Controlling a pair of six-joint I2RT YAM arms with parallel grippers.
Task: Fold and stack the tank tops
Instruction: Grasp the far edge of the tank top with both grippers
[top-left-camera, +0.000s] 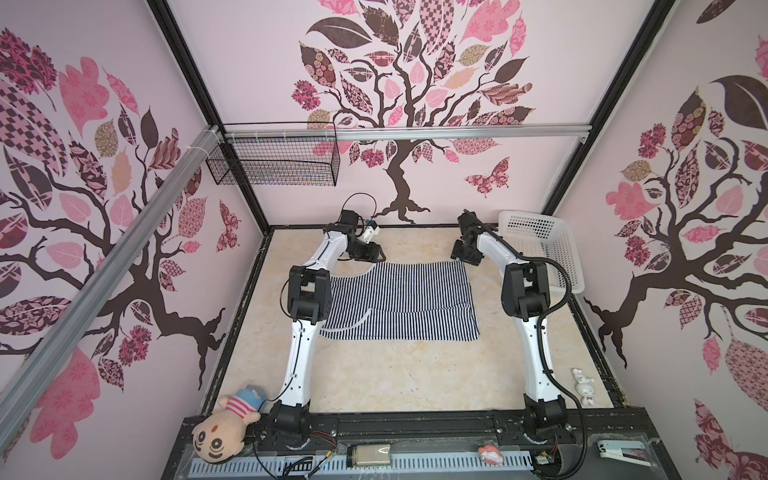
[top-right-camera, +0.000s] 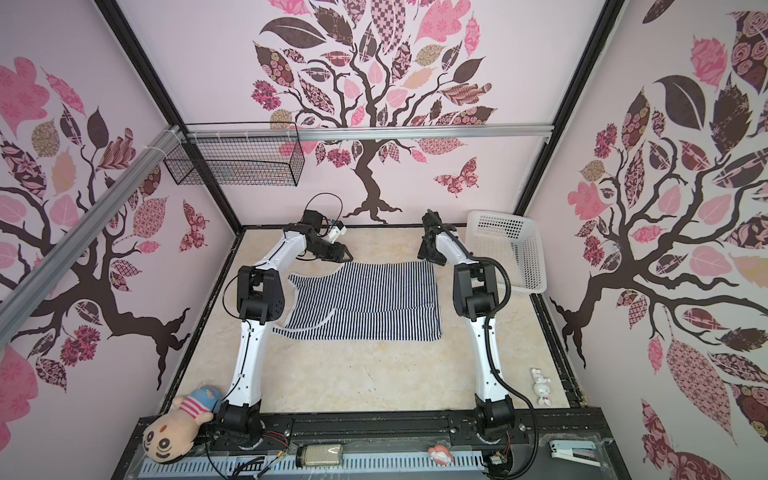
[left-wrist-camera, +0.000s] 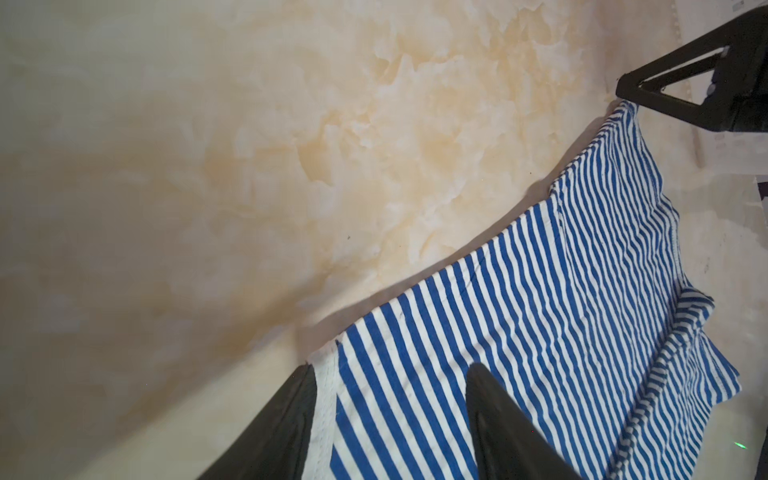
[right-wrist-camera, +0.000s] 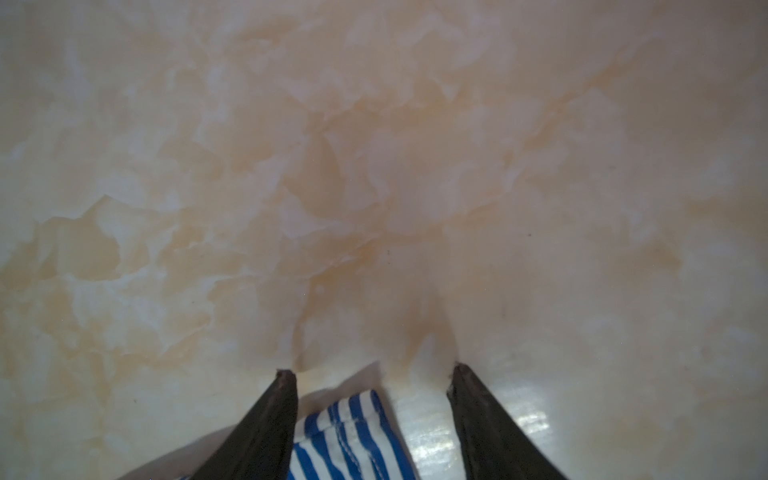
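Observation:
My left gripper eases toward the white edging and down onto the tank top's white-edged underarm (top-left-camera: 378, 264) (left-wrist-camera: 326, 361) below it next, because the tank top's corner sits nearer one finger.
A striped navy-and-white tank top (top-left-camera: 399, 303) (top-right-camera: 361, 303) lies flat in the middle of the table, straps to the left, with one layer's edge running across its near part. My left gripper (top-left-camera: 376, 255) (top-right-camera: 347, 254) (left-wrist-camera: 390, 374) stands open over the cloth's far-left edge; striped fabric (left-wrist-camera: 540, 311) and white edging show between its fingers. My right gripper (top-left-camera: 459, 255) (top-right-camera: 426, 254) (right-wrist-camera: 372, 372) is open at the far-right corner. That corner (right-wrist-camera: 353, 424) lies between its fingers without touching either. One right finger (left-wrist-camera: 706, 83) shows in the left wrist view.
A white plastic basket (top-left-camera: 540, 249) sits at the back right beside the right arm. A wire basket (top-left-camera: 274, 162) hangs on the back wall. A plush doll (top-left-camera: 224, 424) lies at the front left and a small white bunny figure (top-left-camera: 584, 386) at the front right.

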